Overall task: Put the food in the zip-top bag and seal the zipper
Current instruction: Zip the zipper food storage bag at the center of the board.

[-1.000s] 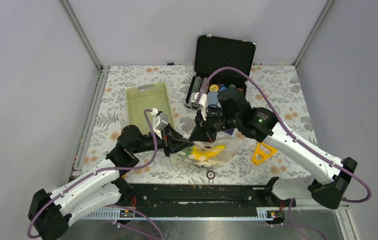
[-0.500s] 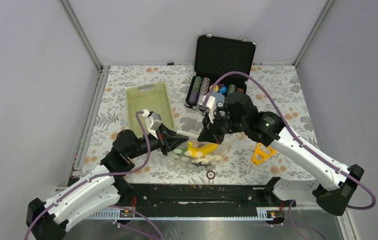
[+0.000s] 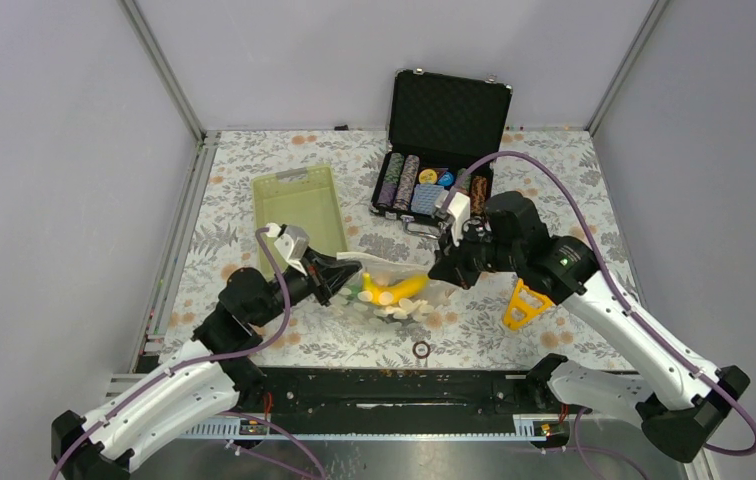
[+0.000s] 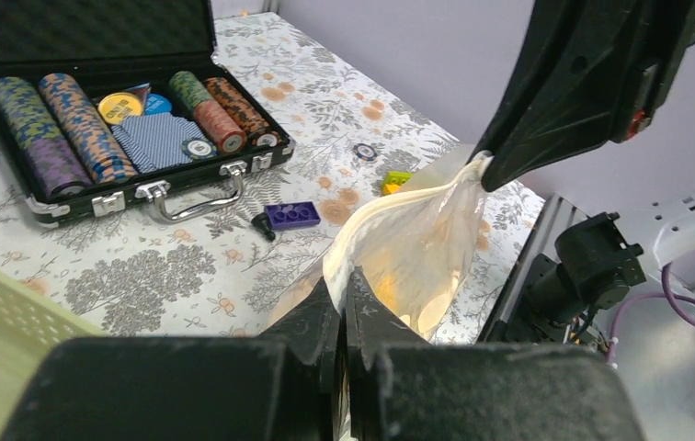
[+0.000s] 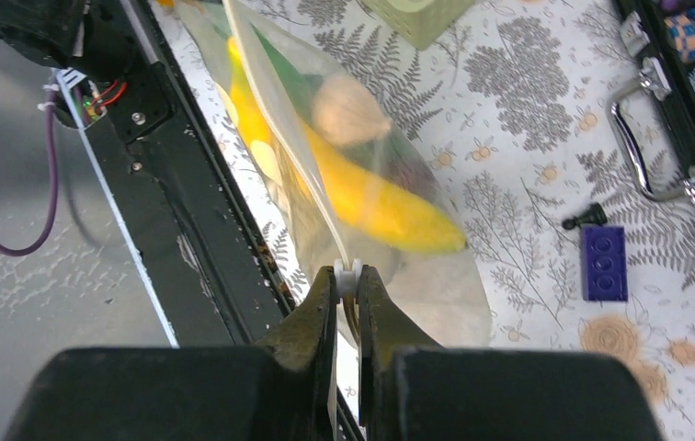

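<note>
I will next move my right gripper across and down beside the yellow triangular tool (image 3: 526, 304), then release, as that tool is below it, to the right in the top view.
The zip-top bag (image 3: 394, 295) hangs stretched between my two grippers, just above the table. Inside it are the yellow banana (image 5: 371, 202), a white garlic-like bulb (image 5: 348, 110) and green pieces (image 5: 298, 83). My left gripper (image 3: 351, 270) is shut on the bag's left mouth corner (image 4: 344, 280). My right gripper (image 3: 444, 275) is shut on a small white slider (image 5: 347, 274) partway along the zipper (image 5: 293, 156). In the left wrist view the right gripper (image 4: 486, 165) pinches the bag's mouth short of the far corner. The grape bunch is not clearly visible.
The lime-green basket (image 3: 299, 205) lies behind the left gripper. An open black case of poker chips (image 3: 434, 185) stands at the back. A yellow triangular tool (image 3: 524, 305) lies right of the bag. A purple brick (image 5: 603, 262) and a small ring (image 3: 421, 349) lie on the table.
My right gripper has slid rightward along the bag's mouth, away from my left gripper. The left gripper has drawn back left, and the bag is now pulled taut between them.
</note>
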{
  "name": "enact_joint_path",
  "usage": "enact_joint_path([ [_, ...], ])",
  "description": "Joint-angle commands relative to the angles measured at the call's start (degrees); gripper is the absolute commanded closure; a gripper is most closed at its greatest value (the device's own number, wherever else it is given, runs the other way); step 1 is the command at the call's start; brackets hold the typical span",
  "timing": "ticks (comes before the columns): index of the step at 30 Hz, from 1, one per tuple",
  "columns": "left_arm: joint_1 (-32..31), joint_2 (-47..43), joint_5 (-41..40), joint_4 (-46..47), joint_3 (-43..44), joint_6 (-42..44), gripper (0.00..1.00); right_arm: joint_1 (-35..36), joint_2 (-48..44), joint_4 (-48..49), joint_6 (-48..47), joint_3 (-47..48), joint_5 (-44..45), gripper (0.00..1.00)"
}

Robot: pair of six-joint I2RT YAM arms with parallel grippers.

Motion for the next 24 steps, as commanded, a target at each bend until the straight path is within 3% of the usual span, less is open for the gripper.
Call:
enact_joint_path([
  [1, 0.81, -1.93, -9.87, 0.10, -0.47, 0.65, 1.00, -2.67, -4.60, -3.72, 0.61, -1.89, 6.68, 1.00],
  [9, 0.78, -3.01, -14.90, -2.20, -0.67, 1.16, 1.00, -5.77, -9.35, -3.92, 2.87, -5.53, 14.76, 1.00],
  [24, 0.79, -2.62, -16.57, -2.94, -0.04, 1.20, 1.00, -7.09, -13.59, -5.49, 4.72, -5.95, 21.95, 1.00],
])
